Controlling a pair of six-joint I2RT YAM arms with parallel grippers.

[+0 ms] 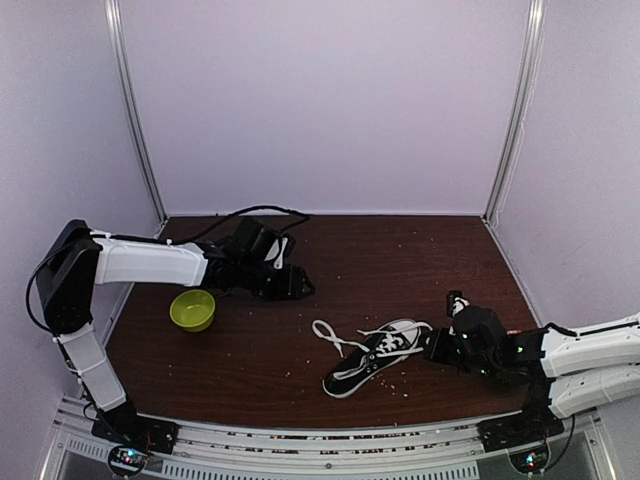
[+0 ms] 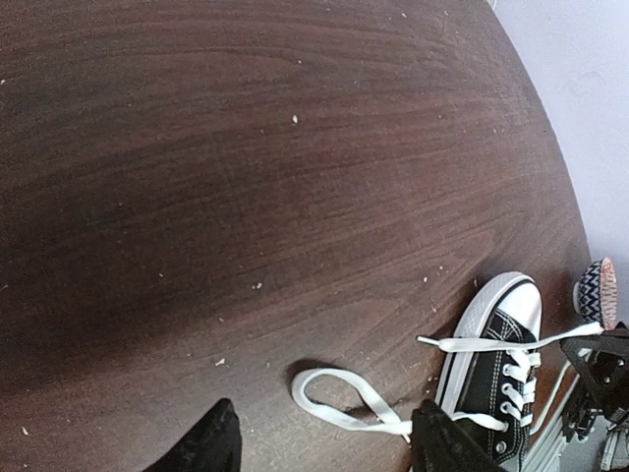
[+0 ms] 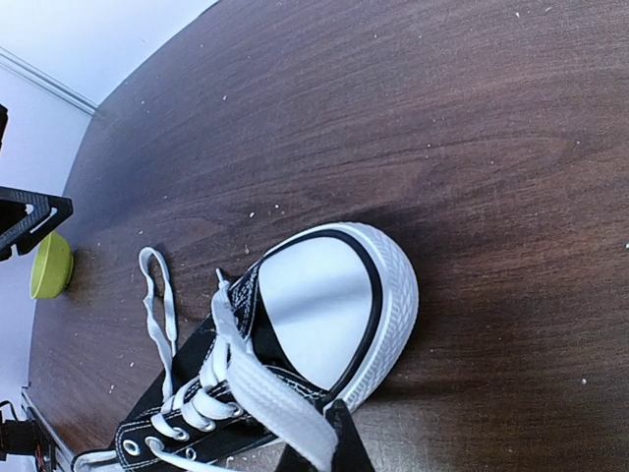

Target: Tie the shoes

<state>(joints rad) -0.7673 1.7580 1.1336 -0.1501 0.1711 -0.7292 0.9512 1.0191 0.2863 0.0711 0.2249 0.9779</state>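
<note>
The rounded end of the lace loop is clear of the shoe (image 2: 496, 383), so I will move my left gripper down and back onto that bend next.
The black sneaker (image 1: 375, 360) with white sole and toe cap lies on the brown table, toe pointing right. One white lace forms a loose loop (image 1: 328, 336) on the table to its left. My right gripper (image 1: 436, 345) is at the toe. In the right wrist view it (image 3: 319, 454) is shut on the other white lace (image 3: 265, 393), which runs up from the eyelets beside the toe cap (image 3: 319, 310). My left gripper (image 1: 290, 283) hovers behind and to the left of the shoe. In the left wrist view it (image 2: 329, 447) is open and empty, with the lace loop (image 2: 339, 398) and shoe (image 2: 496, 383) beyond it.
A lime green bowl (image 1: 192, 310) sits on the left of the table, under the left forearm; it also shows in the right wrist view (image 3: 49, 265). Small crumbs are scattered over the brown tabletop (image 1: 400, 260). Pale walls enclose the back and sides.
</note>
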